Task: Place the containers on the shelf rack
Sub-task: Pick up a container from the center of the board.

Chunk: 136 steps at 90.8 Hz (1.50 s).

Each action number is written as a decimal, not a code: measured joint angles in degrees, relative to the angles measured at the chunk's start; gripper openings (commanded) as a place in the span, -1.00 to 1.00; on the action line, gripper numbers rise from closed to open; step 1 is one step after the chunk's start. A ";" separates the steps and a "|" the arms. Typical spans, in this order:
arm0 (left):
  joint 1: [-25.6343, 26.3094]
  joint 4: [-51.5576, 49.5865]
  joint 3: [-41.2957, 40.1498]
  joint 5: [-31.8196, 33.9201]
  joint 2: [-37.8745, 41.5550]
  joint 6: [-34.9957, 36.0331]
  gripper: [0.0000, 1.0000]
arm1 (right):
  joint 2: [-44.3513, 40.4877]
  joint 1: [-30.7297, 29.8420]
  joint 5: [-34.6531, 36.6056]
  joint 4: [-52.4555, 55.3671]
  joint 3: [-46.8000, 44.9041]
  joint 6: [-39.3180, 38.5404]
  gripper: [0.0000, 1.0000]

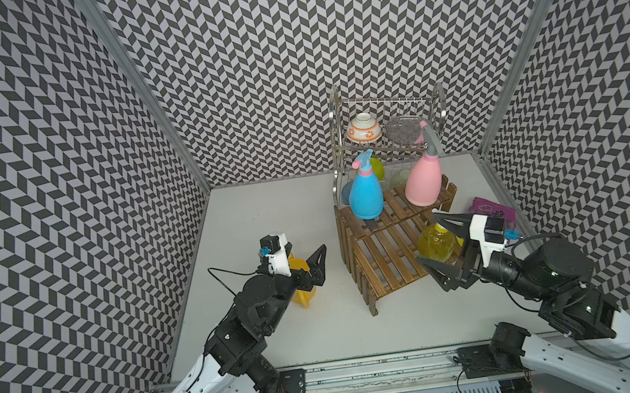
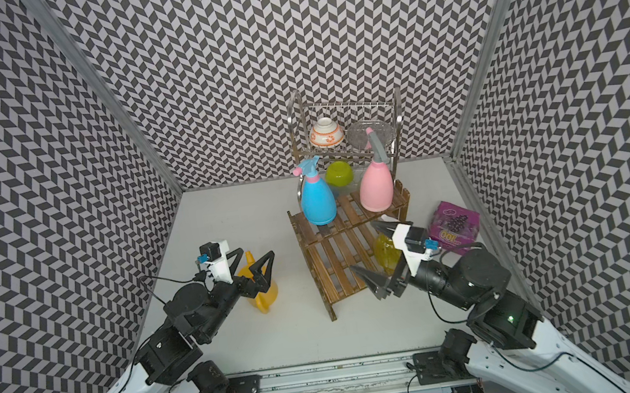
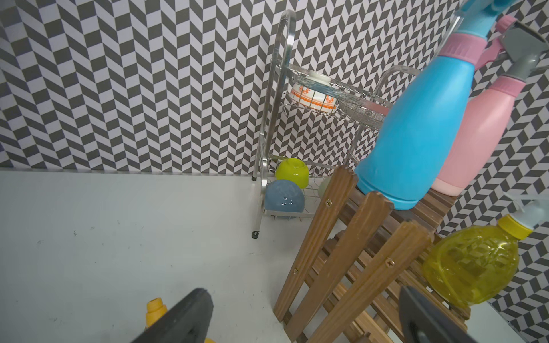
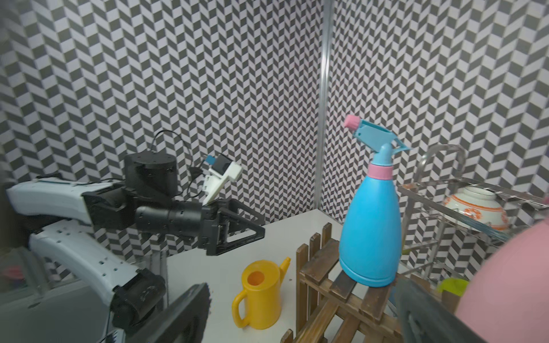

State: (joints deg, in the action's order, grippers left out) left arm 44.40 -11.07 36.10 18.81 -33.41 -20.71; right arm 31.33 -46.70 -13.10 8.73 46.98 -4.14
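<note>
The watering can is still off the rack. I'll next tip my left gripper down and lower it to close on the rim's side farthest from the rack [image 2: 245,272].
The brown slatted shelf rack [image 1: 386,250] stands right of the table's middle. A blue spray bottle [image 1: 365,195] and a pink spray bottle [image 1: 423,179] stand upright on its upper step. The translucent yellow spray bottle [image 3: 472,264] stands at the right end of the lower step. My right gripper [image 1: 427,236] hangs open over that bottle with nothing held. The yellow watering can [image 4: 261,294] stands on the table left of the rack. My left gripper [image 2: 255,252] is open just above it, also holding nothing.
A steel wire dish rack [image 1: 386,122] stands against the back wall behind the shelf rack. It holds an orange-patterned bowl [image 1: 363,128], a green bowl [image 2: 338,173] and a blue bowl [image 3: 283,197]. A purple packet [image 2: 455,224] lies right of the shelf rack, near the right wall.
</note>
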 measured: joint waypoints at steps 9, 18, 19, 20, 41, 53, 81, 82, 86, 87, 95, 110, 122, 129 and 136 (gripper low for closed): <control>-1.73 -3.32 2.16 -0.46 -0.96 -1.99 1.00 | 2.80 0.00 -6.73 -1.11 1.01 -1.99 0.99; -3.50 -7.91 5.55 -0.98 -3.19 -3.72 0.97 | 6.29 -0.07 -12.46 -1.38 2.80 -3.98 1.00; -3.72 -8.46 6.05 -1.07 -3.56 -3.89 0.96 | 6.67 -0.13 -12.81 -1.29 3.04 -4.02 0.99; -3.89 -9.07 6.49 -1.11 -3.87 -4.11 0.96 | 7.06 -0.15 -13.42 -1.27 3.30 -4.37 0.99; -6.32 -20.79 12.90 -0.96 -10.56 -7.91 0.64 | 14.88 -6.62 -15.82 0.31 7.91 -8.37 0.95; -6.73 -27.41 12.87 1.81 -11.13 -11.89 0.16 | 16.68 -9.16 -14.91 0.81 7.93 -8.96 0.92; -13.35 -36.09 13.55 3.19 -19.61 -22.47 0.22 | 16.96 -9.51 -14.12 -0.07 7.91 -8.55 0.90; -13.62 -36.20 13.53 2.99 -20.04 -22.64 0.22 | 16.94 -9.51 -14.12 -0.13 7.87 -8.50 0.90; -14.47 -36.68 13.38 2.45 -21.44 -23.19 0.22 | 16.92 -9.53 -14.12 -0.33 7.72 -8.35 0.90; -14.62 -36.76 13.33 2.32 -21.73 -23.37 0.22 | 16.90 -9.53 -14.12 -0.39 7.67 -8.33 0.89; -15.21 -37.09 13.29 1.36 -23.54 -23.89 0.22 | 16.59 -9.55 -14.14 -1.11 6.86 -8.09 0.89; -15.69 -36.85 12.85 0.17 -25.20 -23.89 0.21 | 15.98 -9.68 -14.14 -1.55 5.55 -7.37 0.89; -15.93 -36.72 10.93 -0.59 -25.64 -23.82 0.20 | 15.61 -9.73 -14.12 -1.57 5.03 -7.21 0.89; -15.96 -36.65 9.92 -0.70 -26.29 -23.76 0.17 | 15.41 -9.75 -14.12 -1.75 4.79 -7.21 0.89; -15.96 -35.26 9.29 -0.72 -26.38 -23.74 0.09 | 15.39 -9.75 -14.12 -2.03 4.52 -7.21 0.89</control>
State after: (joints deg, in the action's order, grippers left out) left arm 28.45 -46.33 45.39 18.09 -59.79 -44.45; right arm 46.72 -56.45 -27.22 6.70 51.51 -11.35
